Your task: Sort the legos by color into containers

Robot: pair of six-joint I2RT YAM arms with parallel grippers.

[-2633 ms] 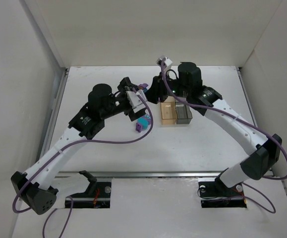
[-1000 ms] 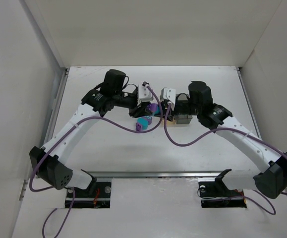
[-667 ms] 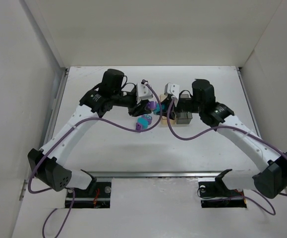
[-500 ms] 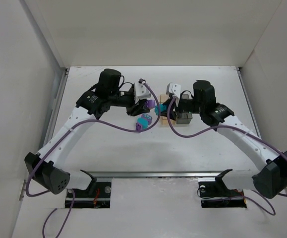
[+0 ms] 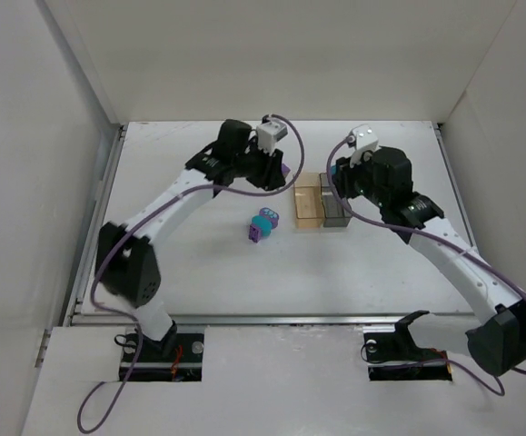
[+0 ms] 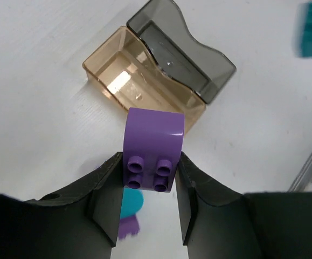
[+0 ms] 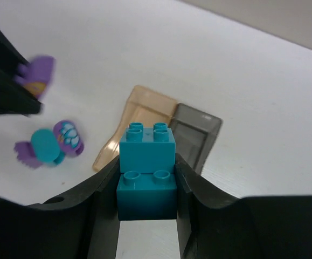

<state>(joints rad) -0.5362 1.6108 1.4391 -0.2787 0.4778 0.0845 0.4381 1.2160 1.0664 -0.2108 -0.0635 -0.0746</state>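
Note:
The purple lego still hangs high beside the amber container (image 5: 309, 202) (image 6: 141, 81), so the left gripper needs to move down and to the right in the top view next, over that container.
My left gripper (image 6: 147, 181) is shut on a purple lego (image 6: 153, 145) held in the air, above and just short of the amber container (image 6: 131, 81) and the grey container (image 6: 188, 62). In the top view this gripper (image 5: 278, 173) hangs left of the amber container (image 5: 308, 204). My right gripper (image 7: 146, 186) is shut on a teal lego (image 7: 146, 162) made of two stacked blocks, over the far end of the grey container (image 7: 199, 132). A teal lego (image 5: 264, 218) and a purple lego (image 5: 255, 232) lie on the table left of the containers.
The two containers stand side by side, touching, mid-table, with the amber container (image 7: 139, 113) on the left. A round purple piece with a light pattern (image 7: 68, 137) lies by the loose legos. White walls close in the table on three sides.
Both grippers have moved down. The left one carried the purple lego back and right; the right one carried the teal lego right, towards the grey container.

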